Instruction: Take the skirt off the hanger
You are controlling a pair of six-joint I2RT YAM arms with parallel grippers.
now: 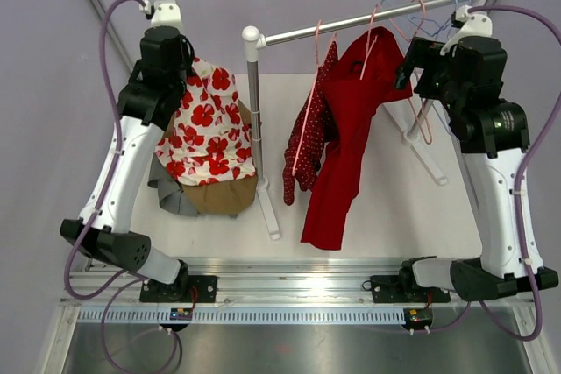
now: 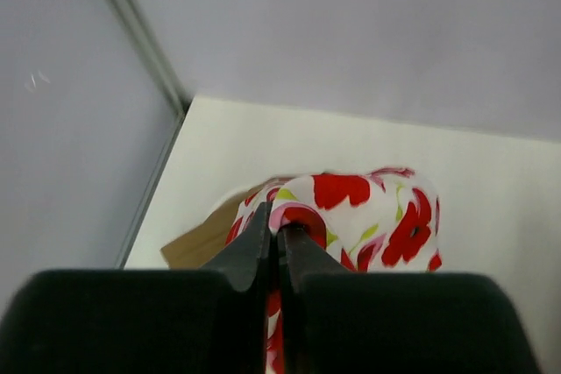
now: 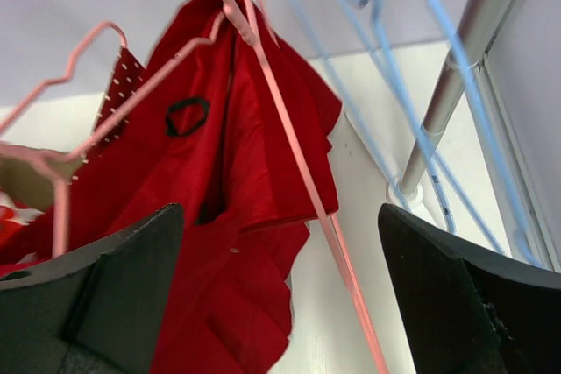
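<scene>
The right gripper slides left in the top view onto the red garment's hanger neck point(image 1: 369, 27) next, as the red garment hangs there.
A white skirt with red flowers point(image 1: 209, 124) hangs from my left gripper point(image 1: 168, 52) over the left of the white table point(image 1: 386, 208). In the left wrist view the left gripper point(image 2: 278, 227) is shut on a fold of this floral skirt point(image 2: 368, 208). A red garment point(image 1: 351, 120) and a red dotted garment point(image 1: 308, 133) hang on pink hangers point(image 1: 372, 19) from the rail point(image 1: 351, 22). My right gripper point(image 1: 408, 67) is open beside the rail's right end. In its wrist view point(image 3: 279, 216) a pink hanger wire point(image 3: 289, 146) runs between the fingers, beside the red garment point(image 3: 228, 172).
A tan garment point(image 1: 219, 194) and a grey one point(image 1: 171, 194) lie under the floral skirt. The rack's left post point(image 1: 255, 120) stands mid-table, its right foot point(image 1: 429, 159) lies at the right. Blue hangers point(image 3: 386, 85) hang near the right post point(image 3: 456, 85).
</scene>
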